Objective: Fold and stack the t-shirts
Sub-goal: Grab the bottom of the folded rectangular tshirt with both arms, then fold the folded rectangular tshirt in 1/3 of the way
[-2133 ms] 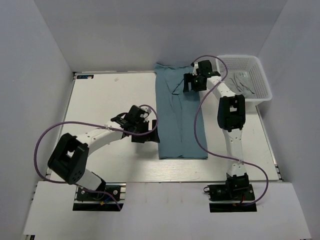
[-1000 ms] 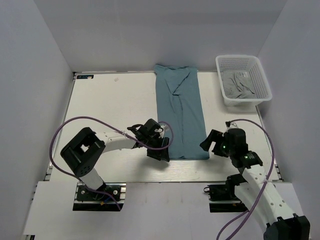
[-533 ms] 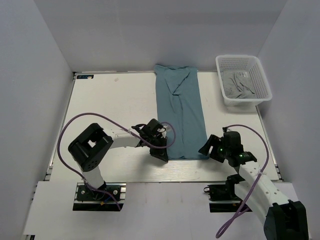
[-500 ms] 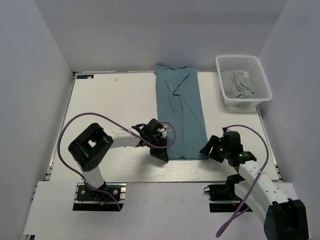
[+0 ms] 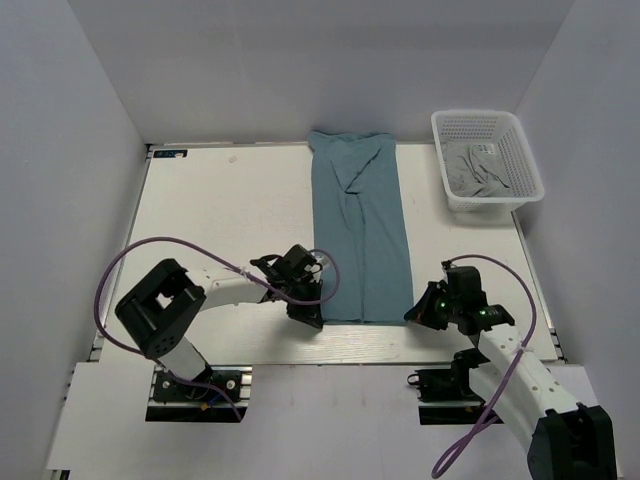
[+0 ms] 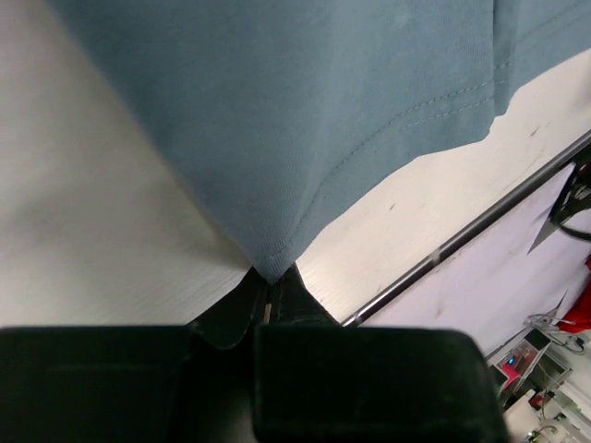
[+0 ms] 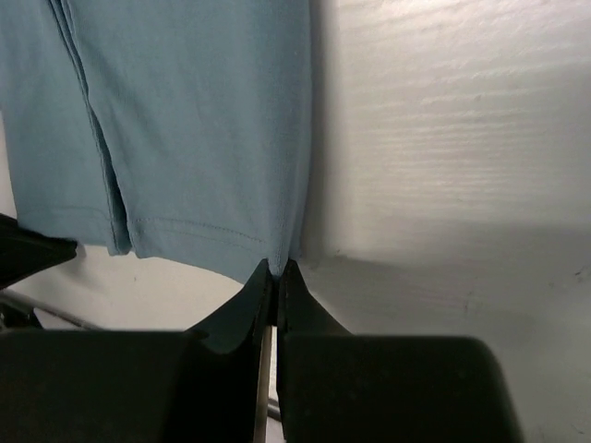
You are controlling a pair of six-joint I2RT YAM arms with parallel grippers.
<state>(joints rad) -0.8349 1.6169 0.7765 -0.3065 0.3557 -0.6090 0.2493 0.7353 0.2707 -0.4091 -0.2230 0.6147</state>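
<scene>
My left gripper brings the t-shirt's pinched corner up and outward next, then down onto the t-shirt's far half [image 5: 326,207] to release it, since the t-shirt still lies long.
A teal-blue t-shirt [image 5: 358,228] lies on the white table as a long narrow strip folded lengthwise, running from the back edge toward the front. My left gripper [image 5: 312,317] is shut on its near left corner [image 6: 273,260], the cloth pinched between the fingertips. My right gripper [image 5: 414,314] is shut on the near right corner [image 7: 282,258]. The hem [image 7: 185,235] with its stitching runs between the two corners. More grey-teal cloth [image 5: 477,172] lies bunched in the basket.
A white plastic basket [image 5: 520,150] stands at the back right of the table [image 5: 220,220]. The table's front edge with its metal rail [image 6: 462,242] lies just in front of both grippers. Purple cables loop off each arm.
Both grippers have closed on the shirt's near corners. The left gripper slid slightly toward the front edge. The right gripper moved in to the right corner and shut last.
</scene>
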